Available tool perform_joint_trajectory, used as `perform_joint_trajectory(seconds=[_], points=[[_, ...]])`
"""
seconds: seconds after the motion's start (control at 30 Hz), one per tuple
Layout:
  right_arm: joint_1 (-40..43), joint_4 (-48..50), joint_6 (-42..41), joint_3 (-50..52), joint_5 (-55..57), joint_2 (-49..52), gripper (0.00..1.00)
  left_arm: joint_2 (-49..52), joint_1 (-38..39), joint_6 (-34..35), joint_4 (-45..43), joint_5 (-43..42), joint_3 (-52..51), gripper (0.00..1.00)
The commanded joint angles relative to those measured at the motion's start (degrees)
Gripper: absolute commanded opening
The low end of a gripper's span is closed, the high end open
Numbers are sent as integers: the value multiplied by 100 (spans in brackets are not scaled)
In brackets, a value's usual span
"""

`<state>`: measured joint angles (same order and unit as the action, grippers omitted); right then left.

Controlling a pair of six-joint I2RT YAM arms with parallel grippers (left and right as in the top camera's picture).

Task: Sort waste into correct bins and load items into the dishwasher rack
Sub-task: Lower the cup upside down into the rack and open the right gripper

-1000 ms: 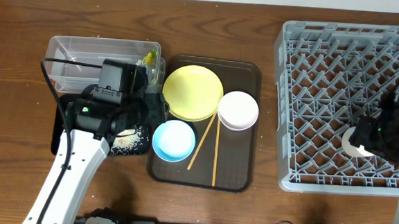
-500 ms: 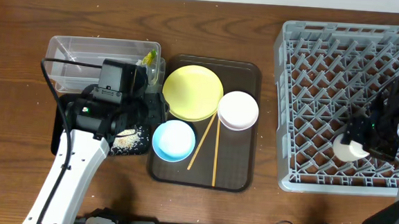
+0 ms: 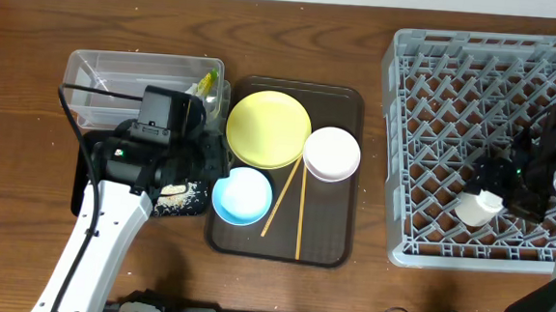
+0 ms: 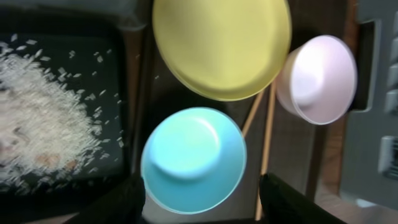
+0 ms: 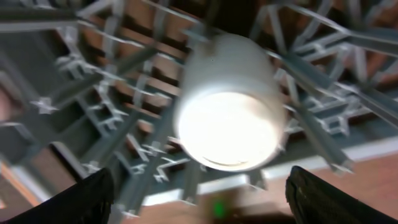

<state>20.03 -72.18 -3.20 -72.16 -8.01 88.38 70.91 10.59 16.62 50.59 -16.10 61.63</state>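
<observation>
The pale cup is in the rack, so the right gripper rises toward the serving tray next, then lowers to the white bowl's rack-side rim.
My left gripper is open at the black tray's right edge. In the left wrist view its fingers stand wide on either side of the near rim of the light blue bowl, without touching it. The yellow plate, white bowl, blue bowl and chopsticks lie on the brown serving tray. Rice scraps lie in the black tray. The snack wrapper sits in the clear tub. My right gripper is open over the rack. The pale cup lies on its side in the grid. The tissue is out of view.
The rack's front wall runs just below the cup. Bare wooden table lies between the serving tray and the rack and along the front. A black cable crosses the clear tub.
The cup has shifted left and down in the rack and now lies apart from the right fingers. The right gripper has moved left with it. The left arm has barely moved.
</observation>
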Motion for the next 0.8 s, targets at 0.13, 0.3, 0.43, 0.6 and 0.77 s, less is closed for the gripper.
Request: perform_joint_trajectory(seconds=[0.13, 0.3, 0.43, 0.6, 0.77], points=[[-249, 758, 457, -579, -2210, -599, 85, -17, -28, -50, 490, 831, 37, 62], [-1078, 1663, 487, -584, -2511, -901, 82, -17, -28, -46, 575, 931, 37, 62], [-1976, 2002, 629, -573, -2170, -835, 80, -17, -28, -46, 575, 931, 37, 62], [-3034, 2247, 627, -573, -1241, -514, 80, -17, -28, -46, 575, 931, 37, 62], [-3803, 2522, 470, -573, -302, 61, 79, -17, -28, -46, 575, 931, 37, 62]])
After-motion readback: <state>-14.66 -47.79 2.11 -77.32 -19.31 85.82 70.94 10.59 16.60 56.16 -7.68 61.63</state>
